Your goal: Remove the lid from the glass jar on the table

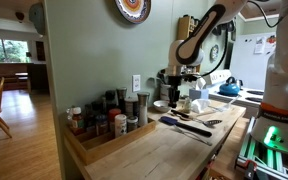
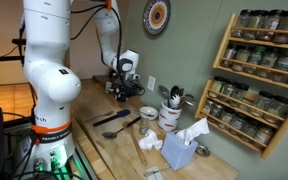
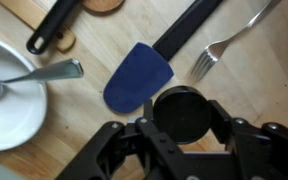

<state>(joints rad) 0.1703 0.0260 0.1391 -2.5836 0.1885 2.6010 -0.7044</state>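
The round black lid comes down next onto open wood on the bare tabletop beside the blue spatula, where my gripper has room to release it.
In the wrist view my gripper is shut on a round black lid, one finger on each side of it. The glass jar stands open on the table, so the lid no longer sits on it. Under it lies the light wooden table. In both exterior views the gripper hangs low over the far end of the table, close to the wall.
A blue spatula, a fork and a white bowl with a spoon lie close by. A crate of spice jars, a wall spice rack, a utensil crock and a tissue box stand around.
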